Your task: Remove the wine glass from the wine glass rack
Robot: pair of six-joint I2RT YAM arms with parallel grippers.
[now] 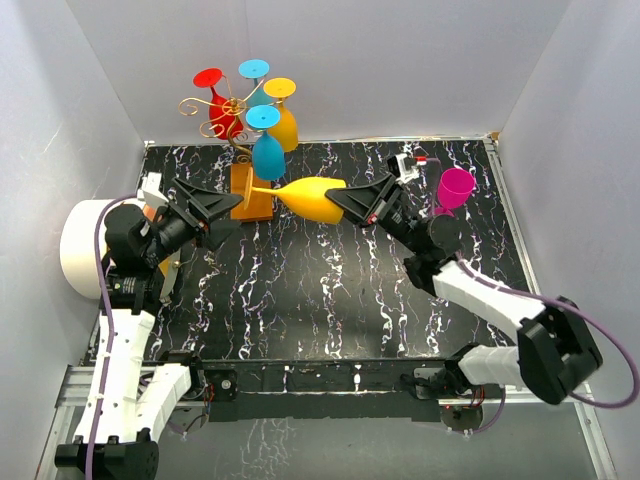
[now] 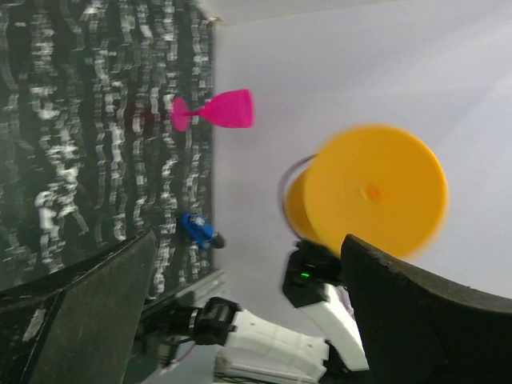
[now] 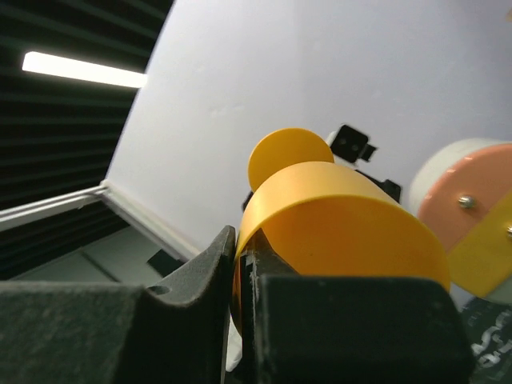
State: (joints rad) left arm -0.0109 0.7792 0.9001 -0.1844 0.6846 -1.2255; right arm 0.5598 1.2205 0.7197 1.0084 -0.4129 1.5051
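Observation:
Next I should swing my right gripper down and right in the top view to the tabletop by the pink glass, tilt the horizontal glass upright, lower and release it.
The gold wire wine glass rack (image 1: 222, 108) stands at the back left on its orange-brown wooden base (image 1: 250, 203). Red (image 1: 215, 95), cyan (image 1: 254, 70), blue (image 1: 267, 150) and yellow (image 1: 284, 120) glasses hang on it. A second yellow wine glass (image 1: 312, 198) is off the rack and lies horizontal above the table. My right gripper (image 1: 347, 206) is shut on its bowl rim (image 3: 320, 224), one finger inside and one outside. Its stem points left toward my left gripper (image 1: 236, 216). That gripper is open, with the blurred yellow foot (image 2: 376, 188) just beyond its fingers (image 2: 416, 320).
A pink glass (image 1: 455, 188) stands upright at the back right, behind the right arm; it also shows in the left wrist view (image 2: 218, 110). A white roll (image 1: 78, 248) sits off the table's left edge. White walls enclose the black marbled table (image 1: 320, 290).

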